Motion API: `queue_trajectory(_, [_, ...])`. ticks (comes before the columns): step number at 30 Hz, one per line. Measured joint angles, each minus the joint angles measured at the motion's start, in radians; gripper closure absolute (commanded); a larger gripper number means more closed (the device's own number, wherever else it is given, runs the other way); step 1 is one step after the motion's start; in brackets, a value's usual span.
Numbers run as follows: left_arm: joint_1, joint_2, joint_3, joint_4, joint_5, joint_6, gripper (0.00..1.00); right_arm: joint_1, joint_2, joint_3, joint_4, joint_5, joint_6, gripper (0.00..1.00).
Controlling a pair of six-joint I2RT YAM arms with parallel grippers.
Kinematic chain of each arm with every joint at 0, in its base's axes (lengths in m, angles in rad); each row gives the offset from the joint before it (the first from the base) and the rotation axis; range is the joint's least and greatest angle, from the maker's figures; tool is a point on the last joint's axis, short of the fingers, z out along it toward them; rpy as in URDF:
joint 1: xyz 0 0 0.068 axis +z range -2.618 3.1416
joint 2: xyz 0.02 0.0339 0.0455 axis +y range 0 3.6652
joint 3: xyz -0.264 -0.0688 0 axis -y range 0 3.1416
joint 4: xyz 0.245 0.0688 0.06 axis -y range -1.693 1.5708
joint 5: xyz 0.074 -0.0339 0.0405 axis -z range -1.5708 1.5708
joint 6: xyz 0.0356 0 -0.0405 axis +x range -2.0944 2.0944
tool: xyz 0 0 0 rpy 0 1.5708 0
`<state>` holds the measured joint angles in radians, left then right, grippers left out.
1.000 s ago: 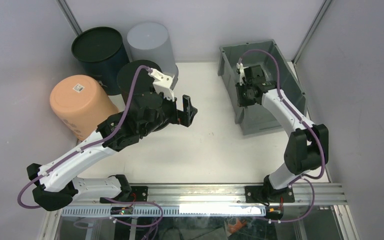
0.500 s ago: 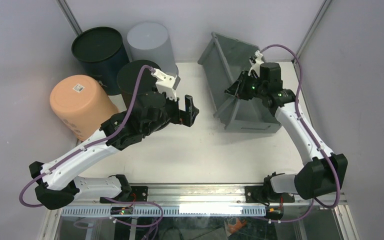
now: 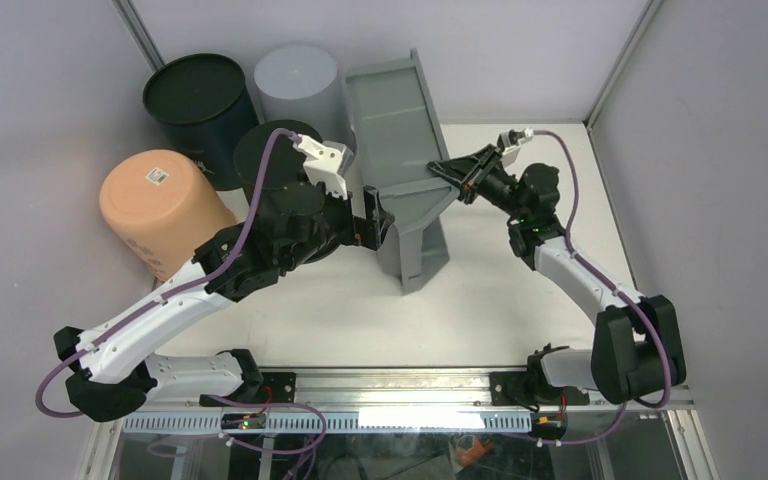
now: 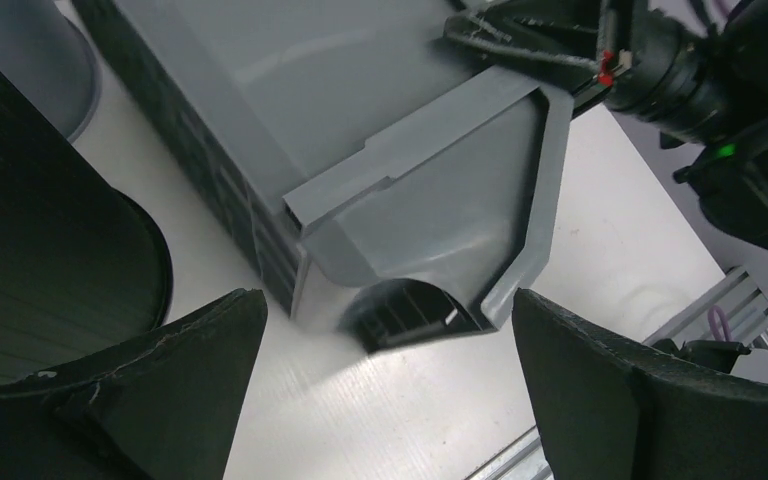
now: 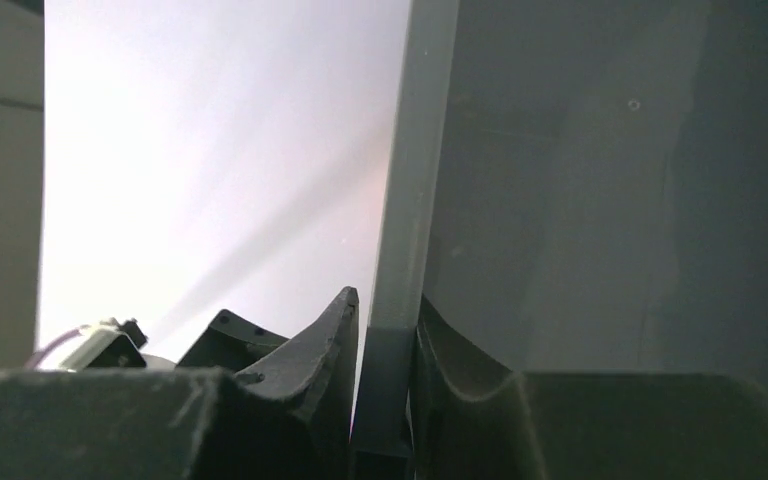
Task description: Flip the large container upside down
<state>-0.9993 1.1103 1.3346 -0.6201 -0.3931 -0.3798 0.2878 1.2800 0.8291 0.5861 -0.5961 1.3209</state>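
The container's opening still faces sideways, so my right gripper will go down and to the right in the top view next, toward the bare tabletop, and release the container's rim.
The large container stands tipped on one long side in the middle of the table, its open mouth facing right and its ribbed underside facing left toward the buckets. My right gripper is shut on its upper long rim, one finger on each side of the lip. My left gripper is open at the container's near left corner. Its wide-apart fingers frame the near end wall and handle recess without gripping. The right gripper's fingers also show in the left wrist view.
An upturned orange bucket, a dark bucket, a pale grey bucket and a black bucket crowd the back left, close to the container's underside. Walls close the back and right. A metal rail runs along the near edge.
The right arm has lifted the container off its base at the back right and swung it left onto its side. The left arm has barely moved and stays open.
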Motion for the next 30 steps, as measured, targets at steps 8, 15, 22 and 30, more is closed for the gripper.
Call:
queue_trajectory(8, [0.0, 0.0, 0.007, 0.0, 0.0, 0.0, 0.01, 0.02, 0.04, -0.105, 0.167, 0.011, 0.285, 1.0])
queue_trajectory(15, [0.0, 0.0, 0.01, 0.0, 0.002, 0.001, 0.01, 0.015, 0.04, -0.291, 0.464, 0.124, 0.467, 1.0])
queue_trajectory(22, [0.0, 0.001, 0.019, 0.0, 0.035, 0.006, 0.01, -0.007, 0.079, -0.478, 0.772, 0.252, 0.629, 1.0])
queue_trajectory(30, [0.0, 0.034, 0.036, 0.0, 0.15, 0.029, 0.01, -0.135, 0.03, -0.606, 0.821, 0.238, 0.667, 0.69])
